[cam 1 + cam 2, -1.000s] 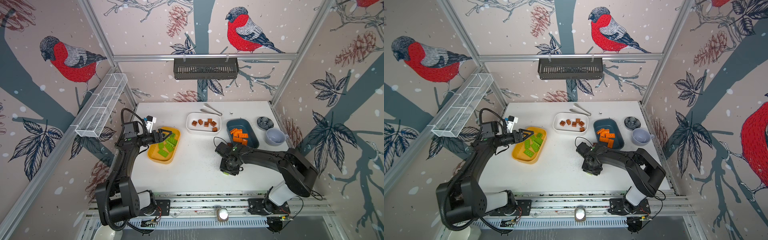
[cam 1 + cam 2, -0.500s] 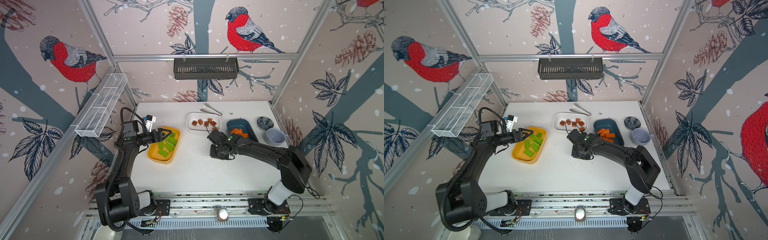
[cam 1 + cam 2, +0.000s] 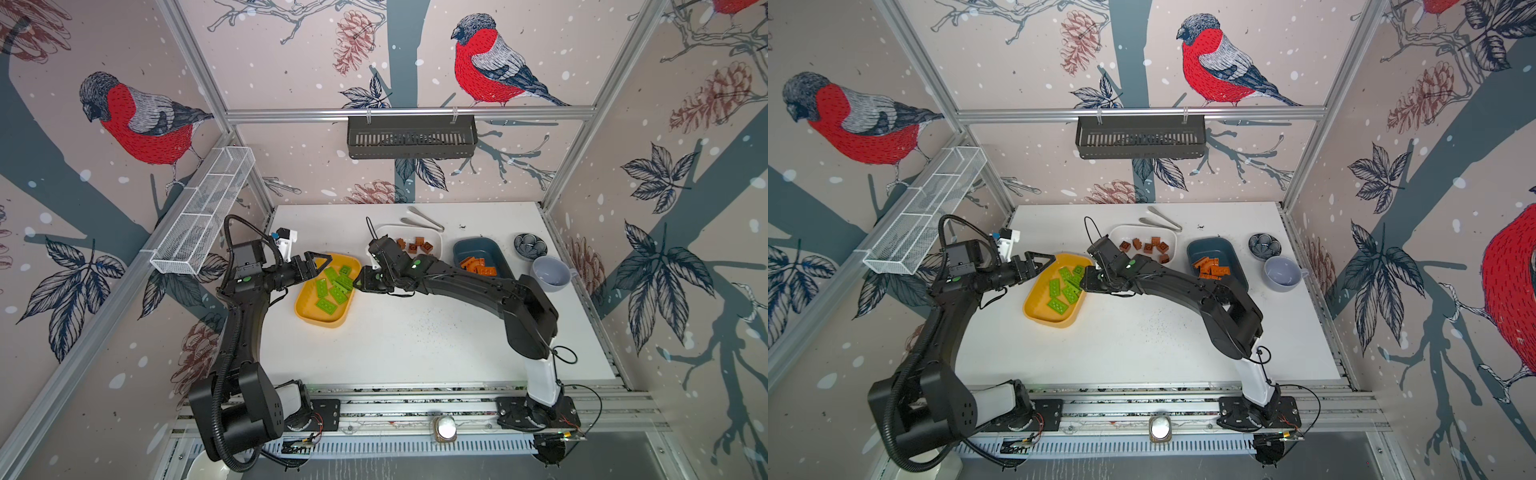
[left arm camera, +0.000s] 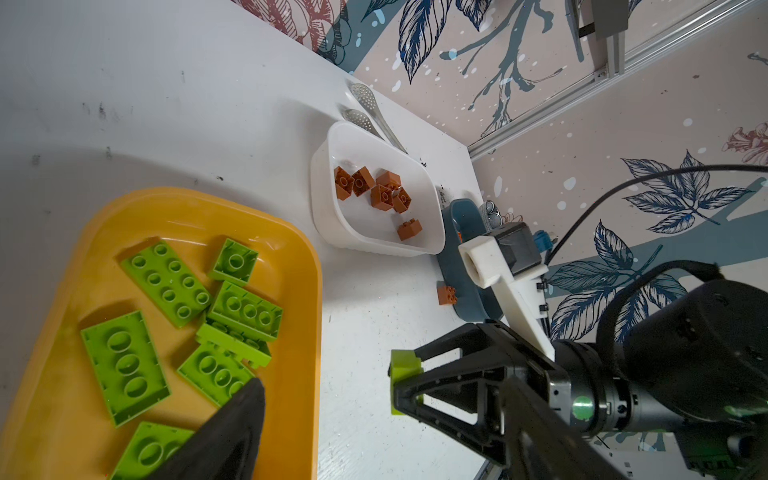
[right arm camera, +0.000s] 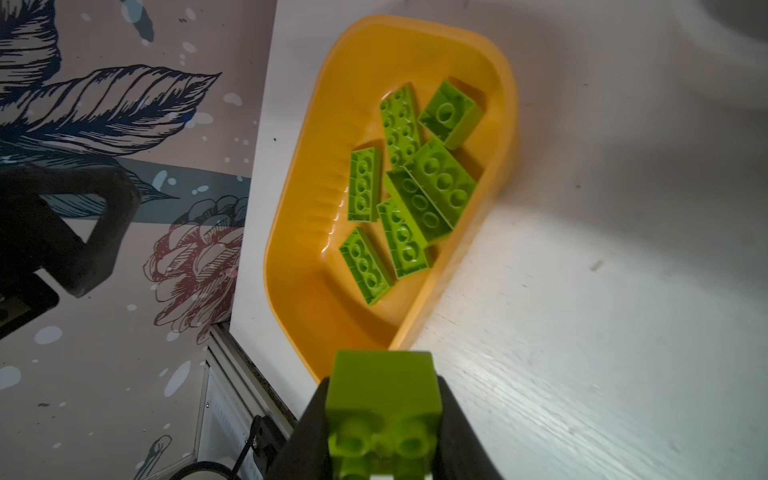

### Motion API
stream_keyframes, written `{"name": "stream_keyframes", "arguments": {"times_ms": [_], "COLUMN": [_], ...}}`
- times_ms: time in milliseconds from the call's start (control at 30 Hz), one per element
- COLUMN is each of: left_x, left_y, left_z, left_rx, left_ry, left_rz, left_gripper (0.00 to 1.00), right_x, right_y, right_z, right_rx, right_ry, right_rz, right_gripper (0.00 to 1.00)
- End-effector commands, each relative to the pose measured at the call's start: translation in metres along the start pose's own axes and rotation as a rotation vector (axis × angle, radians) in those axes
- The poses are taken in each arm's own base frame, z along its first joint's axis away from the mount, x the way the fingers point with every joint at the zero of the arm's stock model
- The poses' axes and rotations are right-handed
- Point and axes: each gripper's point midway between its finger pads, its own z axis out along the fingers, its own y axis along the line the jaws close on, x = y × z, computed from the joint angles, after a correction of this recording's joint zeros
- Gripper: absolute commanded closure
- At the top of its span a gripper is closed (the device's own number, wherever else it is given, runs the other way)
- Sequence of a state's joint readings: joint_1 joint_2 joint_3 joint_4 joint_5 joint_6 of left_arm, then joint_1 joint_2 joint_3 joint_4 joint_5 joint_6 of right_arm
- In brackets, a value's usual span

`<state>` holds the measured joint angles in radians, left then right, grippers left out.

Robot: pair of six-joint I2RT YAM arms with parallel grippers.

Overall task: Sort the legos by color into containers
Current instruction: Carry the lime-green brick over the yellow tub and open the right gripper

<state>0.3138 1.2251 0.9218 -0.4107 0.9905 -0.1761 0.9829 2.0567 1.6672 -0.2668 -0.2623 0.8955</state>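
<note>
Green legos already lie inside, so the robot's right gripper should next move across the container's rim and down toward the mustard yellow container's bare near end point(image 3: 334, 314) point(image 5: 361, 321) to let go of the lime green lego.
My right gripper point(image 3: 358, 284) is shut on a lime green lego point(image 5: 384, 395), held just outside the right rim of the mustard yellow container point(image 3: 320, 322). Several green legos point(image 3: 330, 291) lie inside that container. In the left wrist view the held brick point(image 4: 402, 368) sticks out of the black fingertips above the bare table. My left gripper point(image 3: 326, 262) hangs open and empty over the yellow container's far corner. Brown legos point(image 3: 417, 245) lie in the white container point(image 3: 437, 239), and orange legos point(image 3: 478, 266) in the teal container point(image 3: 498, 249). One brown lego point(image 4: 447, 295) sits on the table against the teal container.
Metal tongs point(image 3: 422, 218) lie behind the white container. A grey mug point(image 3: 550, 272) and a small flower-patterned dish point(image 3: 530, 245) stand at the right edge. A black basket point(image 3: 411, 137) hangs on the back wall and a white wire rack point(image 3: 203, 216) on the left.
My right gripper closed on the green lego at the table's middle front, then carried it left and back to the yellow container's rim. The left arm has moved a little to the left.
</note>
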Motion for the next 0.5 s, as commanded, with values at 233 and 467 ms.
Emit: {"name": "stream_keyframes", "arguments": {"times_ms": [233,467], "left_x": [0.005,0.003], "left_y": [0.008,0.008], "left_z": [-0.002,-0.002], "left_rx": [-0.023,-0.02], "left_ry": [0.004,0.005], "left_rz": [-0.018,-0.02], "left_gripper": [0.12,0.12], "right_x": [0.01,-0.003], "right_y": [0.044,0.03], "right_z": [0.054,0.046], "right_rx": [-0.162,-0.139], "right_ry": [0.048,0.028], "right_rz": [0.007,0.019], "right_gripper": [0.68,0.34]}}
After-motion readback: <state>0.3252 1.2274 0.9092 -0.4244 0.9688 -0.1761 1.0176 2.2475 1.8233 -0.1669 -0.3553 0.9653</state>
